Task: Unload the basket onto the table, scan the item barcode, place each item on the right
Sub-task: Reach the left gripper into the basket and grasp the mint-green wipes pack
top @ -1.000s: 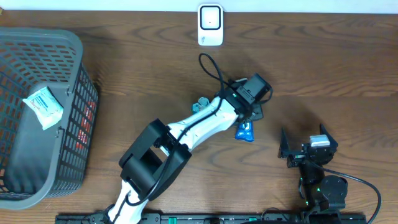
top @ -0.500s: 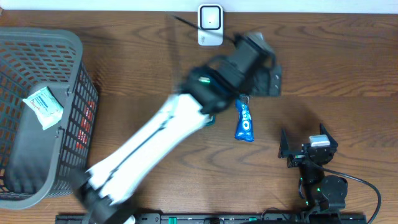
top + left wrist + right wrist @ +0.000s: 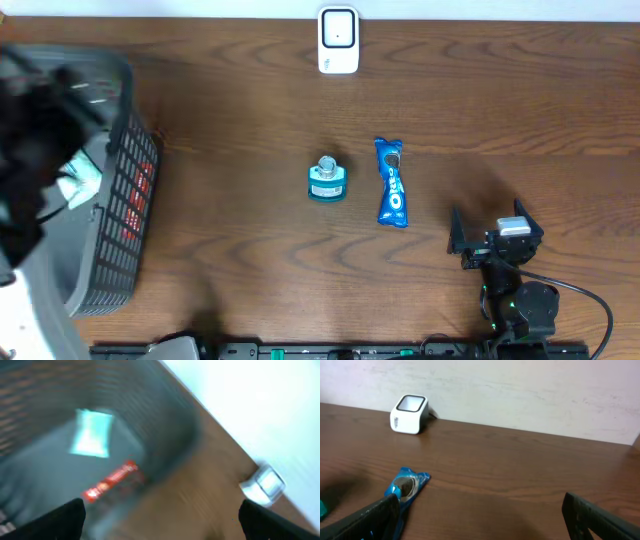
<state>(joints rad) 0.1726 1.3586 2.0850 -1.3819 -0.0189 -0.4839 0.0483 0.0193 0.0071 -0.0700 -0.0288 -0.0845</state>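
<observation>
I will move my open left gripper down past the basket's rim, with its fingers around the white and teal packet (image 3: 80, 181) (image 3: 92, 434), because the packet lies down on the bottom of the basket.
A blue Oreo pack (image 3: 392, 195) lies flat on the wooden table, right of centre, and also shows in the right wrist view (image 3: 407, 485). The white barcode scanner (image 3: 338, 41) stands at the back edge, seen from both wrists (image 3: 409, 414) (image 3: 264, 484). My left arm (image 3: 30, 150) is a dark blur over the basket at far left. Its gripper (image 3: 160, 525) is open with nothing between the fingers. My right gripper (image 3: 495, 240) rests open near the front right, to the right of the pack and apart from it.
A grey mesh basket (image 3: 125, 215) stands at the left and holds a white and teal packet (image 3: 92, 432) and a red item (image 3: 112, 482). A small round teal item (image 3: 327, 180) stands left of the Oreo pack.
My left gripper opened over the Oreo pack, rose toward the scanner, then swung fast to the far left over the basket. The pack lies on the table. The right arm is still.
</observation>
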